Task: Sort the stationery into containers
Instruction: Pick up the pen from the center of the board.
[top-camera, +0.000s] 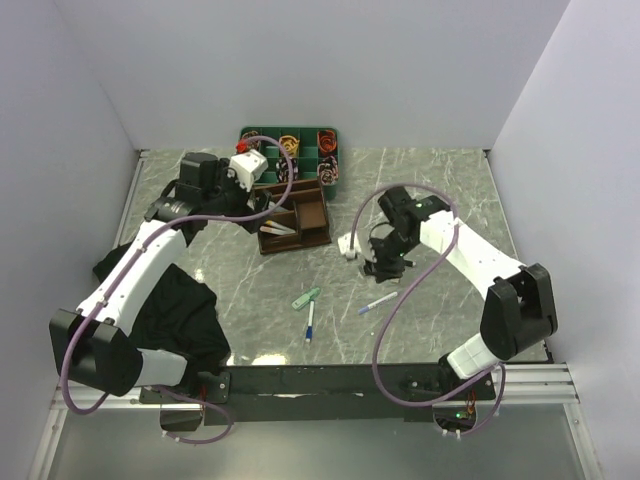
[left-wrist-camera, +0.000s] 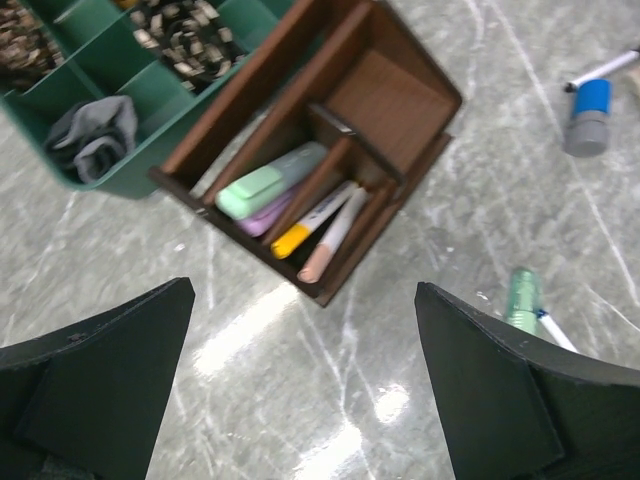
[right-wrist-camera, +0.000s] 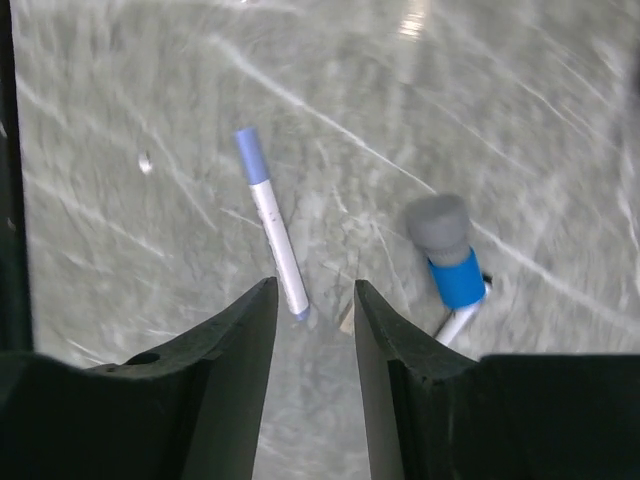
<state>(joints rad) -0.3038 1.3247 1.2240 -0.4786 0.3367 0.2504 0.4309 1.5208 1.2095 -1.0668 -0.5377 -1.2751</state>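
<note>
Next, my right gripper pulls back and comes down, open, around the white body of the pen by the lilac-blue cap (top-camera: 371, 306) (right-wrist-camera: 272, 225). The pen lies below it, nearer my base.
The dark brown organiser (top-camera: 295, 215) stands at mid-table; in the left wrist view (left-wrist-camera: 385, 95) it holds a mint-green highlighter (left-wrist-camera: 265, 185), a yellow marker (left-wrist-camera: 298, 232) and a pink pen (left-wrist-camera: 332, 240). My left gripper (left-wrist-camera: 305, 290) is wide open and empty, just short of the organiser. My right gripper (right-wrist-camera: 315, 290) is open and empty, low over the table between a white pen with a lilac-blue cap (right-wrist-camera: 272, 225) and a grey-blue cylinder (right-wrist-camera: 450, 255). A mint-green clip (top-camera: 306, 298) and a thin pen (top-camera: 310, 325) lie nearer the front.
A green compartment tray (top-camera: 243, 133) with small items stands behind the organiser, touching it. A black cloth (top-camera: 175, 310) lies under the left arm. Another white pen (top-camera: 378, 302) lies right of the clip. White walls enclose the table.
</note>
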